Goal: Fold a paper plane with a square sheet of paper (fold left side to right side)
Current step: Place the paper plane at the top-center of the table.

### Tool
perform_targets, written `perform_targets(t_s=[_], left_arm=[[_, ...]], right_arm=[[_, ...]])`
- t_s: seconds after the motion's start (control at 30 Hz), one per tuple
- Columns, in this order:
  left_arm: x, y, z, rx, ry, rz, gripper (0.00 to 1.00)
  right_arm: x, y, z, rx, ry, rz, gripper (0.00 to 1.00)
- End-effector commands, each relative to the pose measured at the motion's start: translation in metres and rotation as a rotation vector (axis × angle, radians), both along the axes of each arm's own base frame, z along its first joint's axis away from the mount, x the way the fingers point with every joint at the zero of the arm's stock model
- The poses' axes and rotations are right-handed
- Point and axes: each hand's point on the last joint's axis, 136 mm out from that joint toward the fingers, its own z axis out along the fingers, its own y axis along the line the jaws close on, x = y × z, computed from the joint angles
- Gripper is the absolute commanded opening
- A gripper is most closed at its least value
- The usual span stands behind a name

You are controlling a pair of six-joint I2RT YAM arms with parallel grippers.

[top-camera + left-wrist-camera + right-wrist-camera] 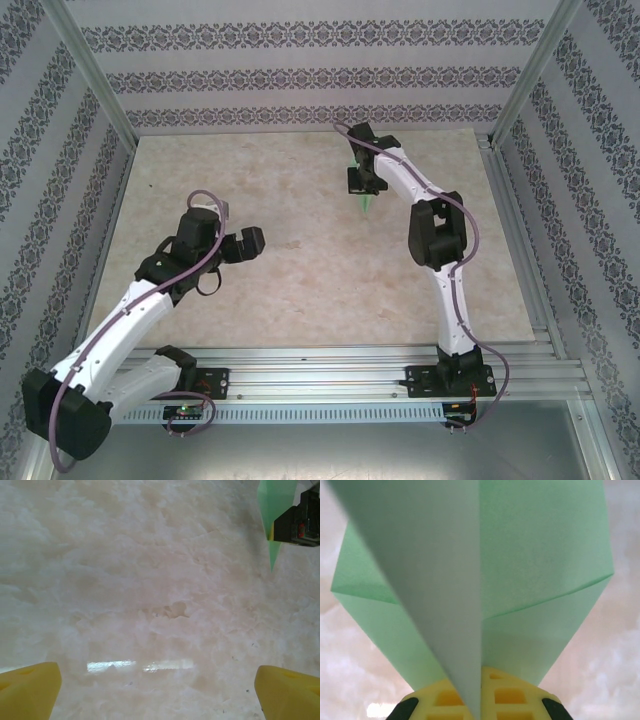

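Note:
My right gripper lowers the pinched paper plane onto the table's far middle next, then releases it.
The square sheet of paper stands folded into a light green paper plane, a narrow dart with its tip pointing toward the near edge of the table. My right gripper is shut on it, above the far middle of the table. In the right wrist view the paper plane spreads out from the yellow pads, its centre fold pinched between them at my right gripper. My left gripper hovers over the left-middle of the table, open and holding nothing. The left wrist view has my left gripper wide apart, with the paper plane at the top right.
The marble-look tabletop is walled by patterned panels on three sides. Metal frame posts stand at the back corners, and an aluminium rail runs along the near edge by the arm bases.

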Motion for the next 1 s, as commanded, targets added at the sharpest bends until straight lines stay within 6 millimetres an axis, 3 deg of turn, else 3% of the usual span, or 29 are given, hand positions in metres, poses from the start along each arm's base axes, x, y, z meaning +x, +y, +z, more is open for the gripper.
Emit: perform_targets(t_s=[0.0,0.17,0.33,0.6,0.8,0.97], left_arm=[[-0.015,0.017,-0.007,0.086,0.02,0.009,1.0],[-0.024,0.023,-0.005,0.089,0.015,0.015,1.0],[-0.028,0.025,-0.007,0.087,0.016,0.021,1.0],[-0.028,0.023,-0.006,0.08,0.014,0.017,1.0],[-0.024,0.02,0.002,0.06,-0.011,0.012,1.0],[-0.013,0.016,0.014,0.018,-0.057,0.038,1.0]], right_arm=[[0.003,-0.003,-0.006,-0.015,0.059,0.025,0.03],[0.015,-0.003,-0.018,-0.03,0.069,0.036,0.04],[0.015,-0.006,-0.033,-0.024,0.098,0.024,0.06],[0.012,-0.008,-0.035,-0.021,0.113,0.023,0.15],[0.007,-0.007,0.003,-0.013,0.076,0.034,0.27],[-0.018,-0.011,0.054,-0.044,0.037,0.051,0.41]])
